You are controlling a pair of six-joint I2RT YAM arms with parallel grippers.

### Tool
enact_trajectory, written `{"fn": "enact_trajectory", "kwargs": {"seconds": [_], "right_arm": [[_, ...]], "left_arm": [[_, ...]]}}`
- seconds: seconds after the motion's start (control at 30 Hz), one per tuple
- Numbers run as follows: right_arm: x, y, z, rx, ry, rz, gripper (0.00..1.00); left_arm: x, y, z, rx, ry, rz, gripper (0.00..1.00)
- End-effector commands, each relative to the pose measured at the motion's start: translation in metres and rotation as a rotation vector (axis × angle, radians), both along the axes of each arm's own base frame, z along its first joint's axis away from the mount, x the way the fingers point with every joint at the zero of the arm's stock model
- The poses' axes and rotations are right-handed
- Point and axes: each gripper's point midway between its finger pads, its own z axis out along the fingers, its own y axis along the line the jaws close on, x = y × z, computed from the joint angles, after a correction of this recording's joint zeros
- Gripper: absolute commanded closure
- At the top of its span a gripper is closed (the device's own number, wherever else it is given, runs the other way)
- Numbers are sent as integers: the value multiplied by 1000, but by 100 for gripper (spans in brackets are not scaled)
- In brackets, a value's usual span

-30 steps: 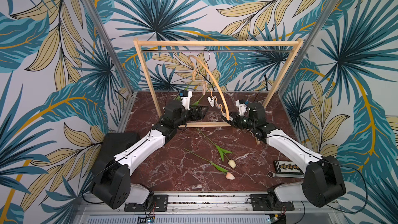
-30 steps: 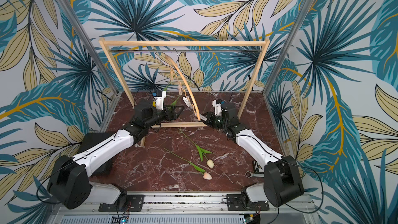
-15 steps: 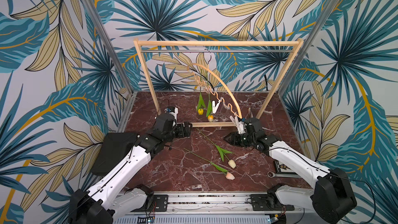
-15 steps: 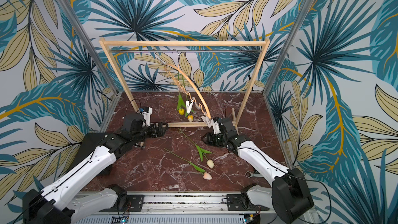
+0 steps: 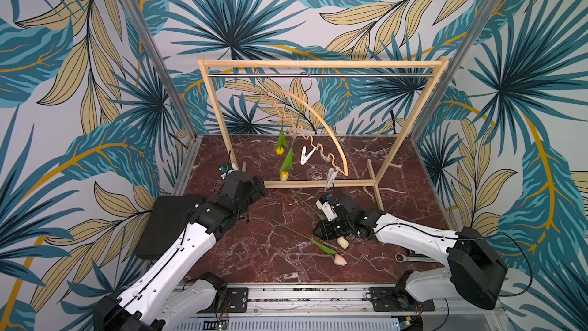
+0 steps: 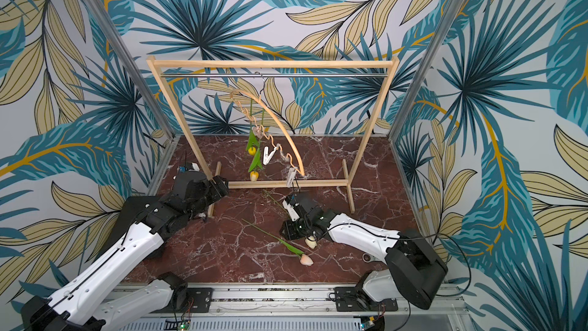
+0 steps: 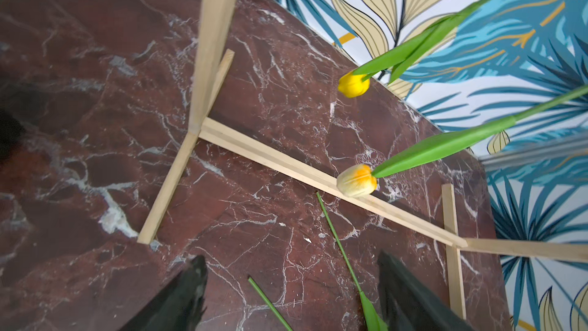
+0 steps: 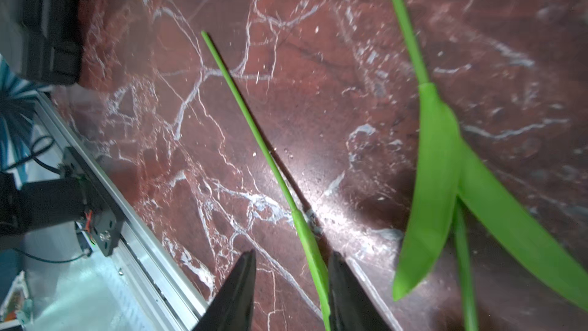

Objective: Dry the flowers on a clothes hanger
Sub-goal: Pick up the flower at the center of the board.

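I need to move my right gripper down and toward the cut end of the tulip next, onto the bare stem just past the leaf, because my open fingers are on both sides of the pink tulip's leaf.
The clothes hanger (image 5: 338, 152) (image 6: 291, 146) hangs from the rack's rail. Two flowers hang head down from it, a yellow one (image 5: 279, 151) (image 7: 353, 84) and an orange-yellow one (image 5: 284, 176) (image 7: 356, 181). A cream-white tulip (image 5: 343, 242) and a pink tulip (image 5: 339, 260) lie on the marble. My left gripper (image 5: 261, 186) (image 7: 290, 257) is open and empty by the rack's left foot. My right gripper (image 5: 319, 234) (image 8: 293, 253) sits low over the table. Its jaws stand apart above the pink tulip's stem (image 8: 305, 234).
The wooden rack (image 5: 318, 64) stands across the back, its bottom bar (image 5: 318, 183) on the marble. Two white clips (image 5: 304, 155) (image 5: 332, 177) dangle from the hanger. A wrench (image 5: 401, 257) lies at the front right. A black pad (image 5: 168, 224) lies at the left.
Both grippers have drawn back from the hanger toward the front. The right one has dropped to the table over the pink tulip's stem. The two hung tulips now dangle free.
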Motion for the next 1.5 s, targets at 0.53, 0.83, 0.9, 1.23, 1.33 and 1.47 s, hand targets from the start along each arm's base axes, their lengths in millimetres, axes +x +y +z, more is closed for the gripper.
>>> {"fn": "enact_trajectory", "kwargs": {"seconds": [0.53, 0.83, 0.9, 1.23, 1.33, 1.47], "right_arm": [[5, 35, -33, -189, -56, 177, 64], [5, 25, -53, -311, -38, 197, 70], [8, 26, -55, -335, -46, 198, 70], [1, 32, -55, -326, -45, 237, 91], [-3, 39, -48, -276, -46, 257, 96], [-5, 51, -32, -220, -66, 297, 100]], "left_arm": [[-4, 1, -29, -33, 102, 35, 19], [-5, 1, -29, -21, 94, 21, 20], [-4, -1, -28, -23, 93, 14, 20], [-14, -2, -39, -13, 139, -10, 27], [-20, 5, -46, 9, 162, 11, 27], [-22, -1, -48, -28, 160, -8, 28]]}}
